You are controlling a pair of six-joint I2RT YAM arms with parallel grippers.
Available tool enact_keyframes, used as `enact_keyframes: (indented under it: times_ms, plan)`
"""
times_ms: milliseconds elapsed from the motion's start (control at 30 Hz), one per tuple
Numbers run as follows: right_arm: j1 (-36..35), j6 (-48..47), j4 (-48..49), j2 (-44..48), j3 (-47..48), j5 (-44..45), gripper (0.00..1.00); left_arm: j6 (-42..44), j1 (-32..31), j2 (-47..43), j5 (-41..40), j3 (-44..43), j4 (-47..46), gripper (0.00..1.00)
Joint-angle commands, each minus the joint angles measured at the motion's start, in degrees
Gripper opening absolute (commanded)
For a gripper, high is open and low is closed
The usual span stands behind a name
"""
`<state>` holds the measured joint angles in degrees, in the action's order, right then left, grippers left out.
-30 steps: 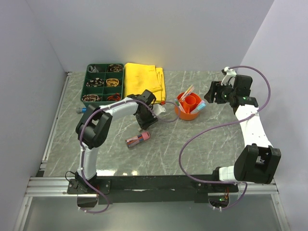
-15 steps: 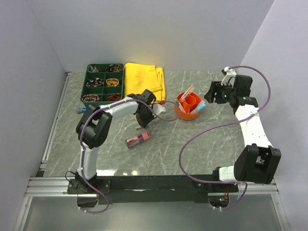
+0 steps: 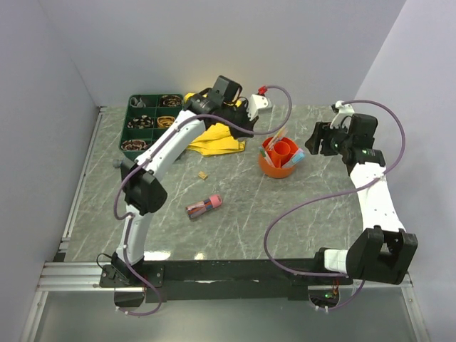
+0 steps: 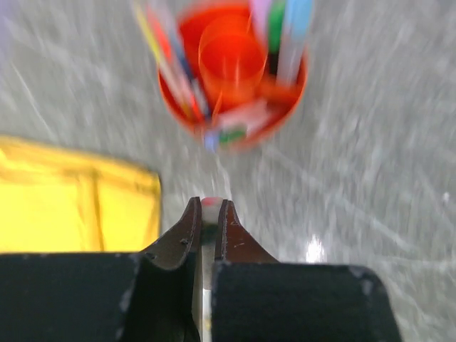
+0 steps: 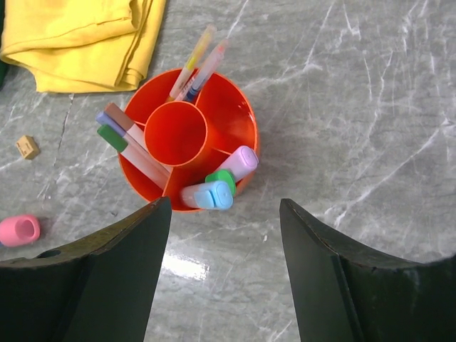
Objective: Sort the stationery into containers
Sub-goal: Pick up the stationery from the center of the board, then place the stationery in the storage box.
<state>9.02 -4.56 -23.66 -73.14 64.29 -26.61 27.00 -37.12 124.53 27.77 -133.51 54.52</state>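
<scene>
I need to move my left gripper to the right in the top view and lower over the pot's empty far compartment to release the eraser, since its neighbours hold pens.
My left gripper is raised above the back of the table, left of the orange pot. It is shut on a slim white pen with a red tip, which pokes out between the jaws. In the blurred left wrist view the orange pot lies ahead and below, with several pens standing in it. My right gripper hovers open just right of the pot. The right wrist view looks down on the divided pot with its blue, green and lilac markers. The green tray stands at the back left.
A folded yellow cloth lies between tray and pot. A small tan block sits on the marble in front of it. Pink and red markers lie mid-table. A pink cap shows at the right wrist view's left edge.
The left arm has risen from the table by the cloth and swung back and right, its jaws shut on the pen. The cloth is still folded and the tan block now shows. The right arm barely moved.
</scene>
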Motion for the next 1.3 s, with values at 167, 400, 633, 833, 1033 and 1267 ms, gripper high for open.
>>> enact_keyframes:
  times_ms: [167, 400, 633, 833, 1033, 1267]
  plan:
    - [1.9, -1.0, -0.2, 4.0, -0.4, 2.1, 0.71, -4.1, -4.3, -9.0, 16.5, 19.6, -44.0, 0.01]
    - [3.6, -0.4, 0.0, 4.3, -1.4, 2.3, 0.71, -11.8, -6.2, -2.0, 18.1, 16.1, -65.5, 0.01]
    - [4.8, -0.8, -1.8, 5.5, -2.1, 2.4, 0.71, -15.9, -6.4, 8.6, 17.1, 9.9, -73.1, 0.04]
    - [5.9, -1.2, -2.4, 6.2, -2.8, 2.5, 0.71, -14.2, -6.4, 14.7, 15.6, 6.0, -74.5, 0.06]
    - [6.9, -0.2, -1.3, 7.5, -5.1, 2.2, 0.71, -12.3, -6.2, 17.1, 14.5, 4.8, -72.3, 0.09]
    - [7.6, -0.4, -1.3, 6.8, -6.3, 2.0, 0.72, -11.9, -6.2, 18.6, 13.7, 5.8, -71.2, 0.15]
